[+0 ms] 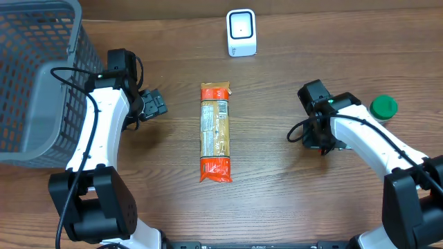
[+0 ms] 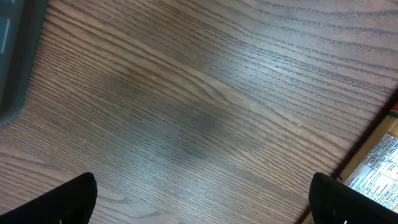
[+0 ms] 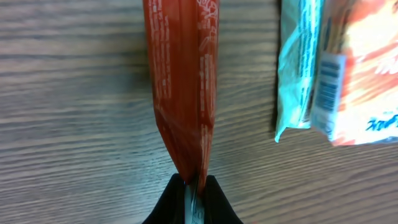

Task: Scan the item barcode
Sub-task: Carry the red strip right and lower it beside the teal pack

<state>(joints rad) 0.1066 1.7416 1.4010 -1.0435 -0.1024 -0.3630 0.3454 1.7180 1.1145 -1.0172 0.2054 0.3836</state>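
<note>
The tabletop lies close beneath the orange-red packet's pinched end (image 3: 196,173), so the robot's right gripper will next stay low over the wood and spread its fingers to release that end.
The item, a long orange packet of pasta (image 1: 215,131) with a printed label, lies flat mid-table in the overhead view. A white scanner (image 1: 241,32) stands at the back. My left gripper (image 1: 154,104) hovers left of the packet; its wrist view shows the gripper (image 2: 202,205) open over bare wood, with the packet's label corner (image 2: 380,167) at the right edge. My right gripper (image 1: 309,136) sits right of the packet, with nothing seen in it from overhead. Its wrist view shows that gripper (image 3: 193,186) shut on the edge of an orange-red packet (image 3: 181,81), beside another packet with a barcode (image 3: 336,74).
A grey mesh basket (image 1: 34,83) fills the far left. A green-lidded jar (image 1: 383,106) stands at the right, close to my right arm. Bare wood lies between the packet and each gripper in the overhead view.
</note>
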